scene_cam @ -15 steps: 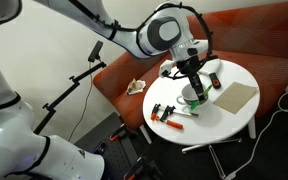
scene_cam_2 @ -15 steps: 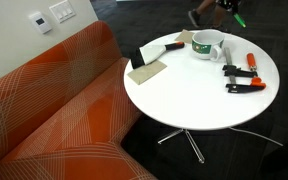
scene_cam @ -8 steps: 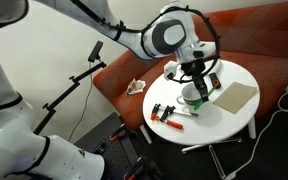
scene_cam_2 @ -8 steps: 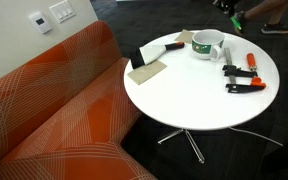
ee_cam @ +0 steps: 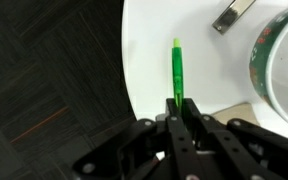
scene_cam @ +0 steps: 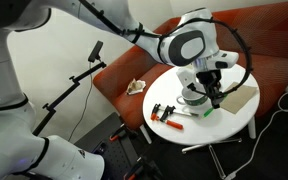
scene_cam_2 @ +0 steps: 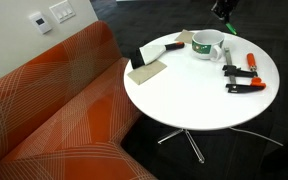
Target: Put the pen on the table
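The gripper moves down next, easing away from the mug, and releases the pen (ee_cam: pixel 177 68), as the bare white table by the table's edge (ee_cam: pixel 156 82) lies open below it.
My gripper (ee_cam: pixel 180 108) is shut on the middle of the slim bright green pen (ee_cam: pixel 177 68). In the wrist view the pen points away from me over the round white table (ee_cam: pixel 154 40), close to its edge. In an exterior view the gripper (scene_cam: pixel 213 92) hangs just beside the bowl-like mug (scene_cam: pixel 193 97), and the pen's green tip (scene_cam: pixel 210 109) shows below it, above the table (scene_cam: pixel 224 118). In an exterior view only the gripper's lower part (scene_cam_2: pixel 224 9) shows at the top edge, with a bit of the pen (scene_cam_2: pixel 229 27) above the table (scene_cam_2: pixel 199 95).
On the table stand a white-and-green mug (scene_cam_2: pixel 206 45), orange-and-black clamps (scene_cam_2: pixel 240 78), a tan board (scene_cam_2: pixel 150 68) and a flat tan block (scene_cam: pixel 236 97). More clamps (scene_cam: pixel 165 112) lie near the table's edge. The red-orange sofa (scene_cam_2: pixel 54 110) is beside the table. Dark floor (ee_cam: pixel 54 90) lies past the edge.
My gripper has carried the pen sideways away from above the mug towards the table's edge, and still grips it.
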Robot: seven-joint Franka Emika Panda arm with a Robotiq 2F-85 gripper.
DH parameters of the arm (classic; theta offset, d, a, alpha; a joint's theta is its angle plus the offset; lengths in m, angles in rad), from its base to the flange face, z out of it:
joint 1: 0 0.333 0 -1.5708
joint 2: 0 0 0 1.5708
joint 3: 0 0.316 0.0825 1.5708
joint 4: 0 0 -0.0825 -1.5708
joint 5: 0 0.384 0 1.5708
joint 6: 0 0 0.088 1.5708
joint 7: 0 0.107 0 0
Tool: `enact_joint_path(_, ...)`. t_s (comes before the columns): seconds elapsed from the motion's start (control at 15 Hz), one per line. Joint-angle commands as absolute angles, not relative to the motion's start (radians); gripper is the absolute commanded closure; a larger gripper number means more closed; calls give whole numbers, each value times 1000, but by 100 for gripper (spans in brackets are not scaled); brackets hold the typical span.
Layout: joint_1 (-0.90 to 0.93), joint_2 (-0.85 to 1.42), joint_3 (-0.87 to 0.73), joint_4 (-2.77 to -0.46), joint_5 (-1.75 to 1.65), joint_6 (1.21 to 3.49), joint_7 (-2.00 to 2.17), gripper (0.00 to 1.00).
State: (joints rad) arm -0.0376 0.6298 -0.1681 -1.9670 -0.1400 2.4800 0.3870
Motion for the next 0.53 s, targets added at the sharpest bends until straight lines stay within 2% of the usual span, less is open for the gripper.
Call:
enact_joint_path(0.0, -68, 704, -153, -1880, -79, 2442, 296, 97)
enact_joint_path(0.47, -72, 802, -165, -1788, -52, 2357, 271, 97)
